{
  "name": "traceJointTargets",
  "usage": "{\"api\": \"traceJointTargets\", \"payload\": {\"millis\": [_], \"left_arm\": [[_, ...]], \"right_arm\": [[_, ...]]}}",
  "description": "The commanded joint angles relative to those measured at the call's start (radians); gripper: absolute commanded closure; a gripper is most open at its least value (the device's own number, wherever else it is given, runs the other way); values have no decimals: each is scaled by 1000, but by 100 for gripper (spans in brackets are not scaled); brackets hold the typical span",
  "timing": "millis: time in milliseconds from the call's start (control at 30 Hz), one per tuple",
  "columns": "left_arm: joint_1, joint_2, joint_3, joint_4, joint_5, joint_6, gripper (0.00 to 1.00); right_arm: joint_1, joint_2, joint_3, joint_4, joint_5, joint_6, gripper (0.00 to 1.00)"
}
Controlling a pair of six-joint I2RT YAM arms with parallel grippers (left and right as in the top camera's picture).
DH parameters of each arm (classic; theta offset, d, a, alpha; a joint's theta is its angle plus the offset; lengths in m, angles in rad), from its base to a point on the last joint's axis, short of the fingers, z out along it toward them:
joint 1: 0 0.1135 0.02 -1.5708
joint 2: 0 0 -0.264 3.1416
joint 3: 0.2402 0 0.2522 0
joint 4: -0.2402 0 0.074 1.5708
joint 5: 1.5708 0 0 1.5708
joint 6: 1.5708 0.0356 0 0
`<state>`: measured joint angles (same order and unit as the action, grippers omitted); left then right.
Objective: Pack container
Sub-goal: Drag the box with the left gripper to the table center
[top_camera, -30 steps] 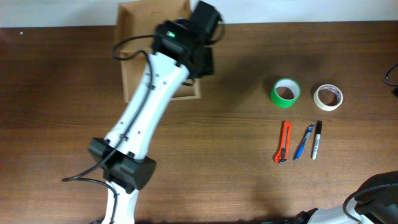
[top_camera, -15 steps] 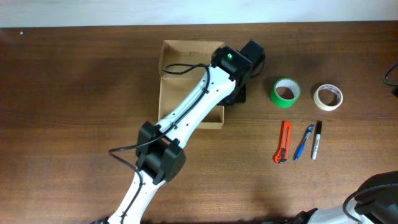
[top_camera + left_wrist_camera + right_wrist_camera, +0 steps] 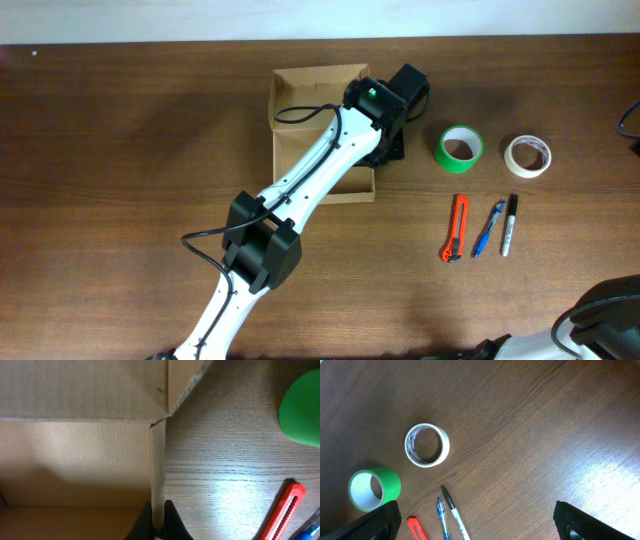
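Note:
The right gripper moves toward the green tape roll's hole next and down over the green tape roll's side facing the white tape roll to close, since the hole faces up.
The container is an open tan cardboard box at the back middle of the table, its flap lid folded back on the far side. My left gripper is shut on the box's right wall; the left wrist view shows the fingers pinching that thin wall, with the box's inside to the left. My right gripper is open and empty above the table, only its finger pads showing at the frame's lower corners.
Right of the box lie a green tape roll, a white tape roll, a red box cutter, a blue pen and a black marker. The right arm's base sits at the front right corner.
My left gripper has dragged the box to the right, from the back left to just beside the green tape roll. The right arm has not moved.

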<state>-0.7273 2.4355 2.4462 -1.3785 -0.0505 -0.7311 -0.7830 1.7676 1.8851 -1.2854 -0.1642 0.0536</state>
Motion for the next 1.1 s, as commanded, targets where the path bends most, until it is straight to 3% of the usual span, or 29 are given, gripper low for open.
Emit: {"api": "traceJointTargets", "payload": {"millis": [0, 133, 167, 233, 300, 367, 533, 867, 900, 1067], "left_arm": [[0, 37, 10, -2, 11, -17, 99], [0, 51, 10, -12, 11, -16, 93], [0, 52, 10, -14, 10, -15, 84], [0, 52, 10, -13, 10, -8, 51], [0, 51, 10, -13, 10, -4, 25], [0, 51, 10, -13, 10, 18, 16], [-2, 51, 95, -51, -19, 77, 14], [32, 48, 678, -311, -322, 214, 14], [43, 32, 693, -308, -337, 262, 13], [120, -88, 685, -309, -454, 281, 14]], "right_arm": [[-3, 1, 18, 2, -12, 6, 1], [-3, 1, 18, 2, -12, 6, 1], [-3, 1, 18, 2, -12, 6, 1], [-3, 1, 18, 2, -12, 6, 1], [-3, 1, 18, 2, -12, 6, 1], [-3, 1, 18, 2, -12, 6, 1], [-3, 1, 18, 2, -12, 6, 1], [-3, 1, 18, 2, -12, 6, 1], [-3, 1, 18, 2, -12, 6, 1], [-3, 1, 18, 2, -12, 6, 1]]}}
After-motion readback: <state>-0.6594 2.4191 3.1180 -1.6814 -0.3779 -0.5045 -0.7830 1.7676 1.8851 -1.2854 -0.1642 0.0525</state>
